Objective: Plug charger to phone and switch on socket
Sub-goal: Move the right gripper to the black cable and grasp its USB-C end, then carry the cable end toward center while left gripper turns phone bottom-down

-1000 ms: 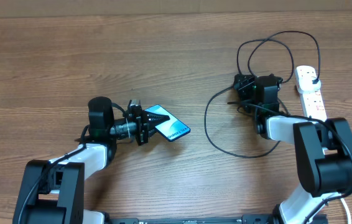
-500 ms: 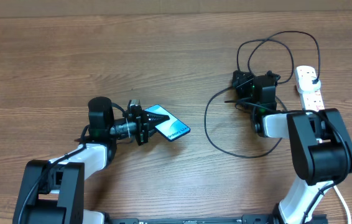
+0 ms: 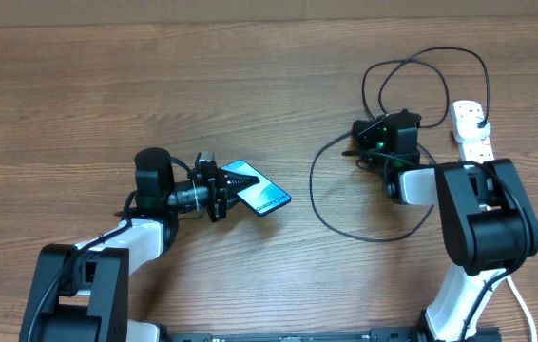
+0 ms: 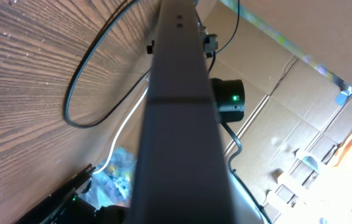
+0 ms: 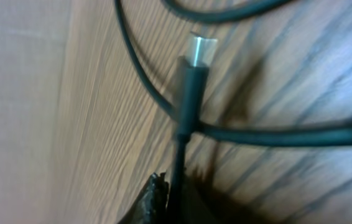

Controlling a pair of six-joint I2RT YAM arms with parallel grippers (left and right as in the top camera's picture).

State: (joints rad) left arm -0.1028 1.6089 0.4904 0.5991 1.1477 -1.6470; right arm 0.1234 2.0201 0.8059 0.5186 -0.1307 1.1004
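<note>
The cable crosses under the connector point(image 5: 201, 50) here, so my right gripper will next lift, go back and left in the overhead view, and then lower to the open wood beside the phone.
The phone point(image 3: 261, 193), with a blue-teal screen, is held tilted above the table at centre left by my left gripper point(image 3: 223, 185), which is shut on its near end. The left wrist view shows its dark edge point(image 4: 176, 118) running up the frame. The charger's black cable point(image 3: 313, 185) loops across the right half of the table. My right gripper point(image 3: 356, 136) is shut on the cable just behind the metal-tipped connector point(image 5: 201, 50), which sticks out past the fingertips point(image 5: 157, 196) close to the wood. The white socket point(image 3: 471, 133) lies at the far right, with a white plug in its far end.
More cable loops point(image 3: 421, 66) lie behind the right gripper. A thick white lead point(image 3: 526, 313) runs off at the bottom right. Cardboard boxes point(image 4: 288, 106) stand beyond the table in the left wrist view.
The right gripper has closed on the charger cable and shifted slightly left and away. The left arm and the phone have not moved.
</note>
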